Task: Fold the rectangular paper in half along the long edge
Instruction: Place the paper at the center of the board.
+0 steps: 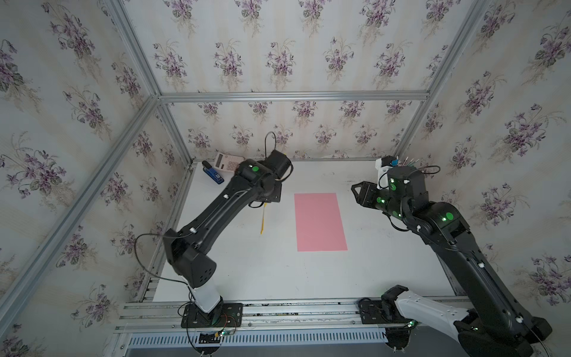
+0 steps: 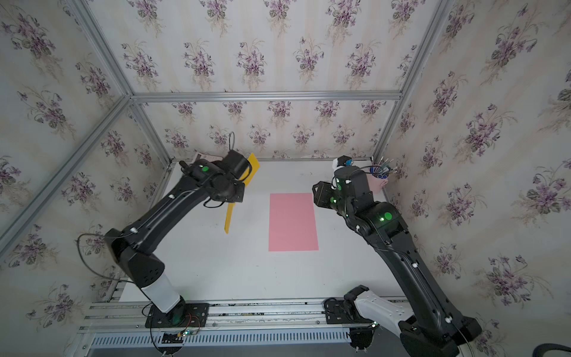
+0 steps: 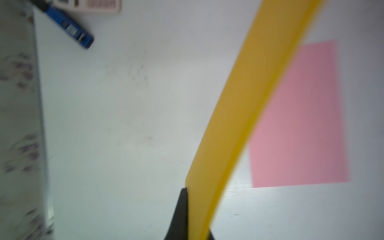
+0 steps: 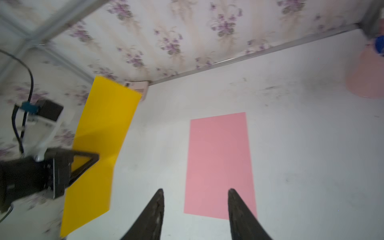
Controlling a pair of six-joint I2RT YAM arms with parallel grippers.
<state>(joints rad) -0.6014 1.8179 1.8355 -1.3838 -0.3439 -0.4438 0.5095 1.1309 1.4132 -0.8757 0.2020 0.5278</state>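
The bare tabletop beside the pink paper is clear below my left gripper, so my left gripper should lower onto it next and release the yellow paper (image 2: 230, 214).
A pink rectangular paper (image 1: 319, 221) (image 2: 292, 221) lies flat on the white table in both top views, long edges running front to back. A yellow rectangular paper (image 2: 230, 214) (image 4: 104, 135) hangs on edge above the table, left of the pink one, bowed along its length. My left gripper (image 3: 195, 207) (image 4: 96, 156) is shut on the yellow paper (image 3: 239, 124) at its side edge. My right gripper (image 4: 195, 190) (image 1: 355, 193) hovers open and holds nothing, just right of the pink paper's far end. The pink paper (image 4: 218, 162) lies beyond its fingertips.
A pink calculator (image 1: 227, 162) and a blue stapler (image 1: 213, 176) lie at the back left corner. A pink cup of pens (image 2: 380, 180) stands at the back right, behind the right arm. Flowered walls with aluminium frames enclose the table on three sides.
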